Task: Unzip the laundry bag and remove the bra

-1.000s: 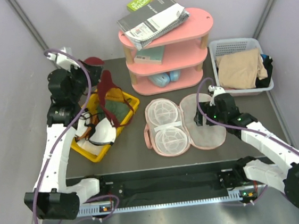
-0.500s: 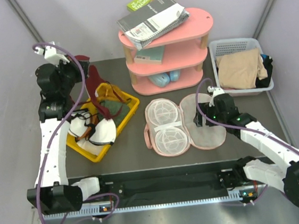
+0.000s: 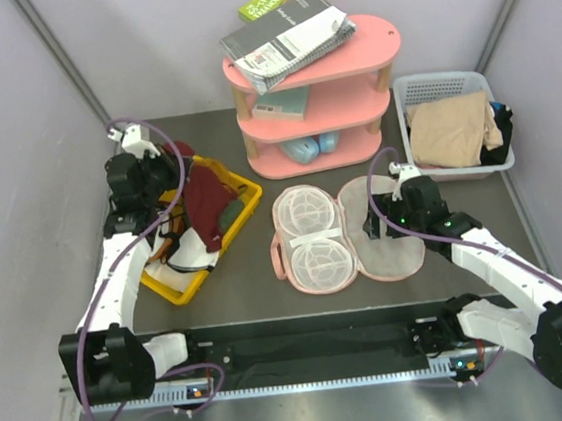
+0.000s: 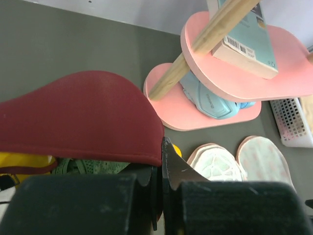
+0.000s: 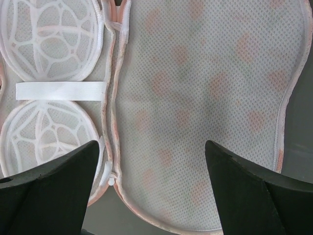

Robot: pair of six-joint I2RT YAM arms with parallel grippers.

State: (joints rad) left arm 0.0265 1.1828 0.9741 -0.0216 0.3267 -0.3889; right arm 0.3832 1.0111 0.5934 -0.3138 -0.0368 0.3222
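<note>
The dark maroon bra still dangles over the yellow bin, so the left gripper next needs to move down and back over the bin's middle (image 3: 177,229) to release the bra there.
The laundry bag (image 3: 349,233) lies unzipped and spread flat at the table's middle; its left half holds white lattice cups (image 3: 309,236). My left gripper (image 3: 180,186) is shut on the dark maroon bra (image 3: 208,200), which hangs over the yellow bin. In the left wrist view the bra (image 4: 83,117) is pinched between the closed fingers of that gripper (image 4: 161,161). My right gripper (image 3: 378,222) is open and empty, just above the bag's right flap (image 5: 205,98), fingers (image 5: 49,186) straddling the zip edge.
The yellow bin (image 3: 181,289) at the left holds an olive-green cloth (image 4: 83,167) and white items. A pink three-tier shelf (image 3: 314,96) with books stands at the back. A white lattice basket (image 3: 449,82) with beige cloth sits at the back right.
My left arm, lifted high to the left with the bra half a second ago, has come down and right, lowering the bra over the yellow bin. The right arm has not moved.
</note>
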